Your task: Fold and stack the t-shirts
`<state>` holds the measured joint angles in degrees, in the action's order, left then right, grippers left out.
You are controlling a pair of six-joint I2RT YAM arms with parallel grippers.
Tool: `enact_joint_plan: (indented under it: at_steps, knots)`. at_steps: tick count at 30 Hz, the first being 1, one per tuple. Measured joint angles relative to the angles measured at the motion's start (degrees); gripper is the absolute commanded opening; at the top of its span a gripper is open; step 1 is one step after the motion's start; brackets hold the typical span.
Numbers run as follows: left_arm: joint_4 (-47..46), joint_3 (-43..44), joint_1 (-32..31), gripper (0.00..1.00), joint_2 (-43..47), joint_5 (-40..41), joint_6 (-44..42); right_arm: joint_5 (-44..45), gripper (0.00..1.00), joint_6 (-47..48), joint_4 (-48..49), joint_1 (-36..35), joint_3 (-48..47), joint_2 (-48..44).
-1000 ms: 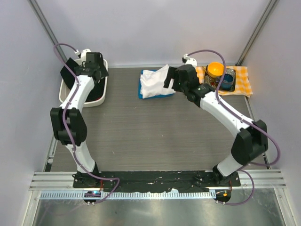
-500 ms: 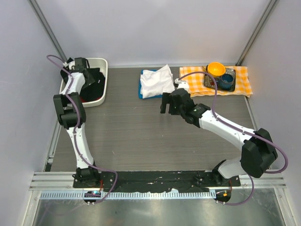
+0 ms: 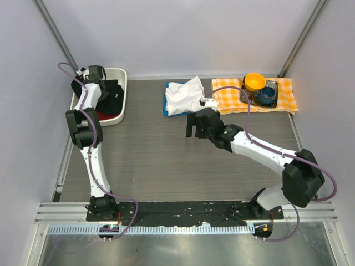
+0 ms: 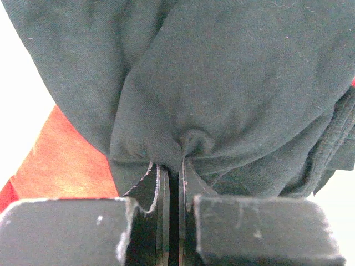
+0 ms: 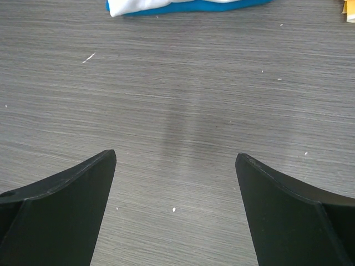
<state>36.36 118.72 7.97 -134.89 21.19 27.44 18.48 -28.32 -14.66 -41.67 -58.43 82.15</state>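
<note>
The t-shirt comes up from the bin in the left gripper next, then goes back down over empty table in front of the folded stack point(image 3: 158, 147).
The black t-shirt point(image 3: 112, 93) lies bunched in a white bin point(image 3: 120, 73) at the back left. My left gripper point(image 3: 101, 88) reaches down into the bin. In the left wrist view the left gripper point(image 4: 176, 163) is shut on a pinched fold of the black t-shirt point(image 4: 233, 83). A folded white t-shirt point(image 3: 184, 95) rests on a folded blue t-shirt point(image 3: 166, 106) at the back centre. My right gripper point(image 3: 191, 126) hangs open over bare table in front of that stack. The right wrist view shows the right gripper point(image 5: 176, 160) empty, with the blue t-shirt point(image 5: 188, 6) at the top edge.
A red cloth point(image 4: 61, 166) lies under the black t-shirt in the bin. At the back right an orange-and-white checked cloth point(image 3: 283, 88) carries an orange bowl point(image 3: 254, 81) and a blue cup point(image 3: 268, 94). Grey walls close in on the table.
My left gripper went down into the bin and shut on the black t-shirt. My right arm drew back from the folded stack toward the middle of the table, still open.
</note>
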Motion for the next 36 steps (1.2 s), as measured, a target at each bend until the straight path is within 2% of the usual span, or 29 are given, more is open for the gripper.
enact_joint_plan:
  at_steps: [4,9,12,18,23,27,30,31,32,34,36]
  knots:
    - [-0.85,-1.25,0.04,0.00,0.87,-0.42,0.17,0.90,0.95,0.20,-0.07,-1.22,-0.02,0.79]
    - [-4.07,-9.73,0.07,0.00,9.70,-2.56,1.86,2.56,0.95,0.46,-0.39,-3.54,-0.09,1.09]
    - [-6.49,-16.35,0.04,0.00,19.96,-5.62,3.69,3.72,0.95,0.37,-0.83,-4.68,-0.11,1.01]
    - [-11.04,-22.60,-2.32,0.00,40.13,-12.07,6.97,5.38,0.95,-0.48,-2.45,-5.51,0.66,-3.50]
    - [-13.88,-30.47,-11.04,0.00,54.86,-17.77,8.57,7.80,0.95,-1.79,-5.25,-6.01,1.53,-11.72]
    - [-16.79,-40.76,-23.54,0.00,63.84,-21.00,9.42,10.34,0.95,-2.45,-8.26,-6.73,1.66,-18.10]
    - [-22.18,-53.55,-36.13,0.00,69.07,-21.84,11.13,12.74,0.95,-2.99,-11.30,-7.02,1.42,-21.53]
    - [-23.65,-56.89,-39.06,0.36,69.33,-21.94,11.56,13.62,0.95,-3.13,-12.39,-7.02,1.14,-21.94]
    - [-25.62,-60.78,-43.47,0.60,68.81,-21.92,11.98,14.27,0.95,-3.17,-13.40,-7.02,0.74,-21.97]
    - [-30.21,-67.30,-49.94,1.00,65.09,-21.70,12.74,15.58,0.95,-3.30,-15.13,-7.02,-0.02,-21.53]
    - [-33.22,-71.10,-54.05,1.00,58.93,-21.84,14.08,16.70,0.96,-3.41,-16.98,-7.02,-0.61,-20.81]
